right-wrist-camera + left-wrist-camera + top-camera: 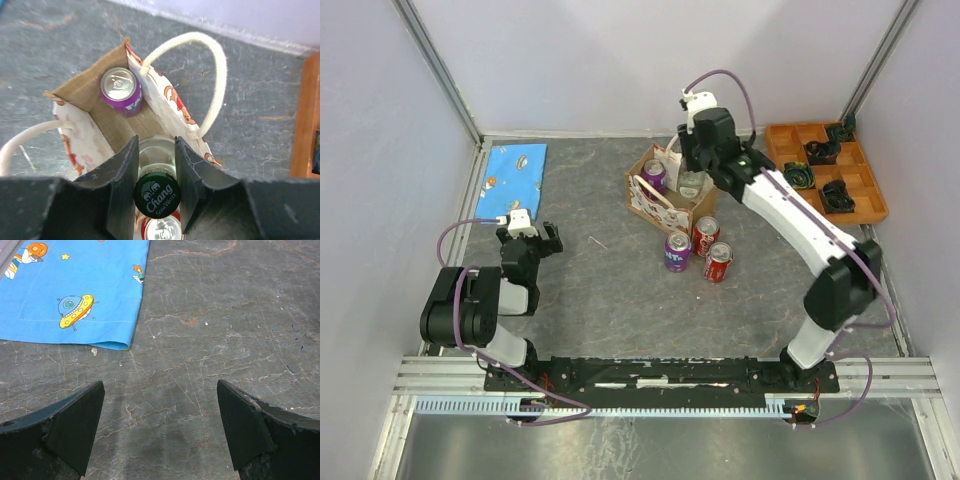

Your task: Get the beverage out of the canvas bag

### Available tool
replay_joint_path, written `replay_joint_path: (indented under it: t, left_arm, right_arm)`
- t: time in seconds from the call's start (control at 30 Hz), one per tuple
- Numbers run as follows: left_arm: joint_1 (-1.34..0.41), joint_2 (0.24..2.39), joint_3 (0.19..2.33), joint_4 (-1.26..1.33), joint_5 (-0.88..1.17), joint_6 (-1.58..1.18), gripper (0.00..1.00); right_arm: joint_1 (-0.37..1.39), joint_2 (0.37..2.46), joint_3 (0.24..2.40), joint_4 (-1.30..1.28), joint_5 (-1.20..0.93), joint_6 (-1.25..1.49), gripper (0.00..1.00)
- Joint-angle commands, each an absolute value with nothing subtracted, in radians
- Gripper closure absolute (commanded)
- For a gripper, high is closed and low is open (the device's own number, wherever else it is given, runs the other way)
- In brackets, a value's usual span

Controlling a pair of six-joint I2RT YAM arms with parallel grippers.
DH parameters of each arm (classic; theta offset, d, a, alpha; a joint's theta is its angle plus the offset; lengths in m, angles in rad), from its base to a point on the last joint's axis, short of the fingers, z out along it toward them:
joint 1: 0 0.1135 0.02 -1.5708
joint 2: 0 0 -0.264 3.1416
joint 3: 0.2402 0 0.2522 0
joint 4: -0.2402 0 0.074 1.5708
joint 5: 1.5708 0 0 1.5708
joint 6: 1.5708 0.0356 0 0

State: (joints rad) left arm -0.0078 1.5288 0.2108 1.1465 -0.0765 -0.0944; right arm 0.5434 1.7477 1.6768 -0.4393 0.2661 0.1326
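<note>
The bottle (692, 184) should go to the free spot beside the near red can, so my right gripper will next move back, lower it and let go there.
The canvas bag (658, 200) stands open at the middle back of the table, tan inside (107, 122), with cream handles (216, 75). A purple can (654, 175) stands inside it, also in the right wrist view (121, 90). My right gripper (694, 168) is over the bag's right end, shut (156, 165) on the neck of a clear glass bottle (692, 184) with a green "Chang" cap (156, 194). The bottle's base is hidden. My left gripper (531, 238) is open and empty (160, 430), low over the bare table at the left.
A purple can (676, 250) and two red cans (706, 235) (718, 262) stand on the table just in front of the bag. An orange compartment tray (868, 190) with dark parts sits back right. A blue printed cloth (515, 170) (75, 290) lies back left.
</note>
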Motion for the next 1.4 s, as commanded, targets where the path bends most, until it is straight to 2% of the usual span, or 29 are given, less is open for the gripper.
replay_joint_path:
  t: [0.0,0.3,0.6,1.0,1.37]
  left_arm:
    - [-0.01,1.519,0.233,1.18,-0.088,-0.028,0.01]
    - [-0.011,1.519,0.235,1.179,-0.088,-0.026,0.01]
    - [-0.01,1.519,0.234,1.181,-0.089,-0.026,0.01]
    - [-0.011,1.519,0.235,1.179,-0.09,-0.026,0.01]
    - [-0.011,1.519,0.233,1.178,-0.09,-0.026,0.01]
  right_arm:
    - [0.552,1.544,1.642,-0.255,0.242,0.126,1.0]
    - [0.602,1.27,1.397,-0.216,0.12,0.076,1.0]
    - [0.694,1.132,1.261,-0.337,0.069,0.093,1.0]
    - [0.767,1.07,1.115,-0.378,0.086,0.107,1.0]
    - [0.78,1.134,0.955,-0.255,0.093,0.171,1.0]
